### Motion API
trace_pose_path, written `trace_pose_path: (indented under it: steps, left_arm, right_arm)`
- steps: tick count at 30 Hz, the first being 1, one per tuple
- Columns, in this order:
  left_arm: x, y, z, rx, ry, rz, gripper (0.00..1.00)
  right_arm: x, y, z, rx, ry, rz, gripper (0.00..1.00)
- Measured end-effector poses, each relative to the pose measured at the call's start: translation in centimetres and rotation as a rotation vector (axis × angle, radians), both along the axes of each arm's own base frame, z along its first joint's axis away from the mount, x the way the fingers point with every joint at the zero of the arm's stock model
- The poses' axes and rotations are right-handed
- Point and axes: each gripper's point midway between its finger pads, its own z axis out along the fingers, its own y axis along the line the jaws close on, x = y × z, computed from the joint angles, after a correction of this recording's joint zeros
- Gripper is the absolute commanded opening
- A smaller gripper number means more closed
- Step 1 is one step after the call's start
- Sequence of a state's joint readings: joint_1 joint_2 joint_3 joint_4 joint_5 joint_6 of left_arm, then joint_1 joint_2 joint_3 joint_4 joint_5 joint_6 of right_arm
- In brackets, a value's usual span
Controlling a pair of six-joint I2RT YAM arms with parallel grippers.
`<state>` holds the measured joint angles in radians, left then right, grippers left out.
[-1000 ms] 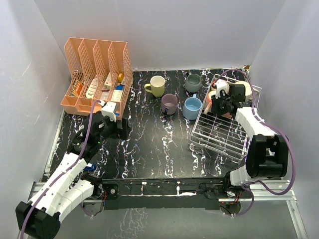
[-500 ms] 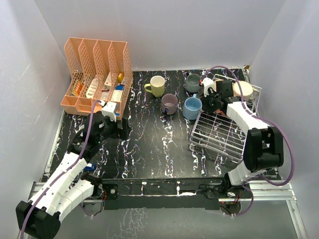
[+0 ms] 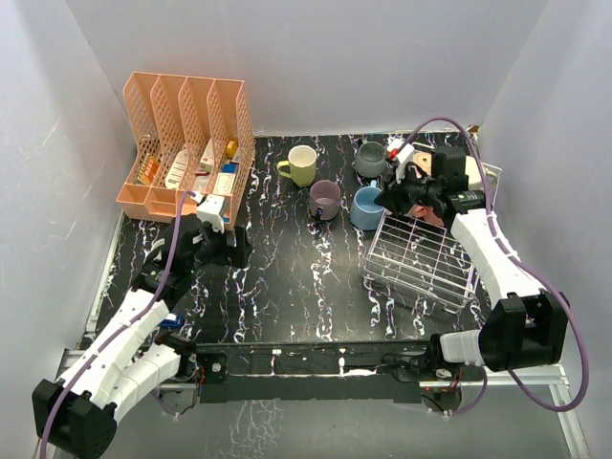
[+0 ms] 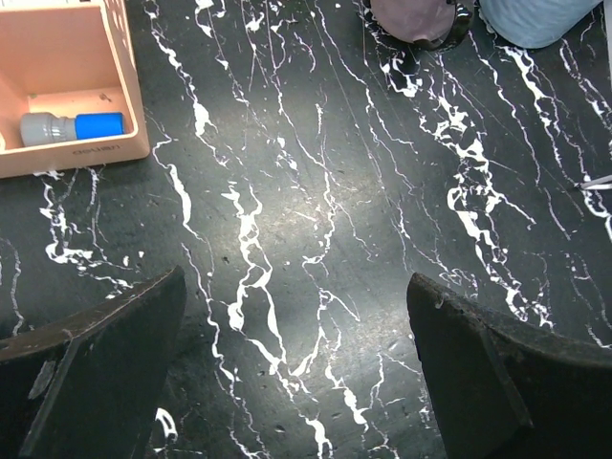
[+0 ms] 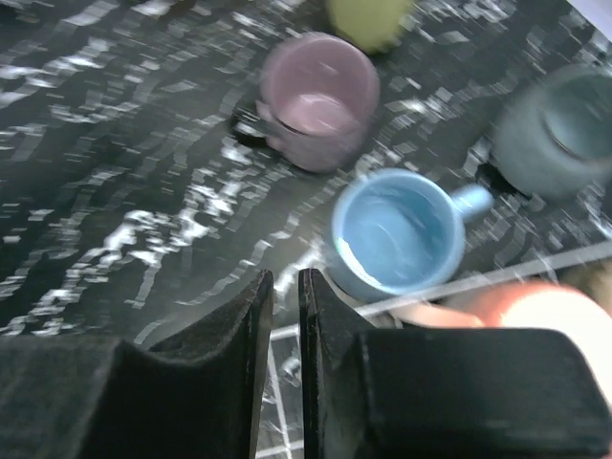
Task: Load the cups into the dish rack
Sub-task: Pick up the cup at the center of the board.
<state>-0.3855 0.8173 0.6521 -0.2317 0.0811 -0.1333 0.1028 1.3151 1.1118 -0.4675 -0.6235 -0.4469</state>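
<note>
The robot's left gripper needs to swing and turn sideways next, toward the table along the near edge of the peach organizer, because that place is to its left in the top view.
Four cups stand on the table in the top view: yellow-green [image 3: 301,164], mauve [image 3: 325,199], grey [image 3: 370,159] and light blue [image 3: 367,207]. The wire dish rack [image 3: 421,260] lies at the right, with a pink cup [image 3: 427,212] at its far end, partly under my arm. My right gripper [image 3: 384,198] hovers at the rack's far left corner by the light blue cup [image 5: 397,234], jaws nearly shut with nothing between them [image 5: 285,279]. My left gripper [image 3: 231,251] is open and empty, low over bare table [image 4: 295,287]. The other cups are in view.
A peach slotted organizer [image 3: 186,143] with small items stands at the back left; its corner, holding a small bottle [image 4: 72,126], shows in the left wrist view. White walls close in the table on three sides. A purple cable loops over the right arm.
My right gripper has moved left from over the rack's far end to the rack's corner beside the light blue cup, and the arm's elbow swung right. The left arm has barely moved.
</note>
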Motion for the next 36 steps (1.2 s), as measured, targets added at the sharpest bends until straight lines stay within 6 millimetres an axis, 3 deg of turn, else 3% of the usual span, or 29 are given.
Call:
trace_pose_path:
  steps: [4, 8, 14, 19, 24, 28, 30, 32, 36]
  left_arm:
    - [-0.2, -0.7, -0.1, -0.069, 0.042, 0.023, 0.97]
    - [-0.7, -2.1, 0.1, -0.215, 0.089, 0.045, 0.97]
    - [-1.5, -3.2, 1.1, -0.395, 0.153, 0.1, 0.96]
    - [-0.9, -2.3, 1.6, -0.343, 0.2, 0.174, 0.9]
    - [1.7, 1.0, 2.4, -0.092, 0.212, 0.309, 0.75]
    - [2.4, 4.8, 0.0, 0.147, 0.274, 0.389, 0.62]
    - [2.4, 6.7, -1.6, 0.218, 0.337, 0.416, 0.61]
    - [2.4, 9.2, -3.0, 0.251, 0.401, 0.468, 0.61]
    - [2.8, 13.3, -3.2, 0.204, 0.435, 0.577, 0.6]
  right_arm:
    - [-2.9, 3.6, 1.7, 0.163, 0.033, 0.214, 0.21]
    - [-5.8, 5.8, 3.3, 0.305, 0.058, 0.387, 0.31]
    - [-9.8, 6.3, 2.5, 0.385, 0.064, 0.482, 0.39]
    - [-11.0, 6.0, 3.3, 0.409, 0.017, 0.52, 0.41]
    - [-11.0, 5.8, 3.5, 0.41, -0.004, 0.521, 0.42]
    - [-10.9, 5.7, 3.6, 0.404, -0.012, 0.511, 0.42]
    - [-10.8, 5.7, 3.6, 0.397, -0.027, 0.503, 0.42]
    - [-10.9, 5.6, 3.5, 0.395, -0.03, 0.497, 0.42]
    - [-10.6, 5.6, 3.5, 0.391, -0.039, 0.491, 0.42]
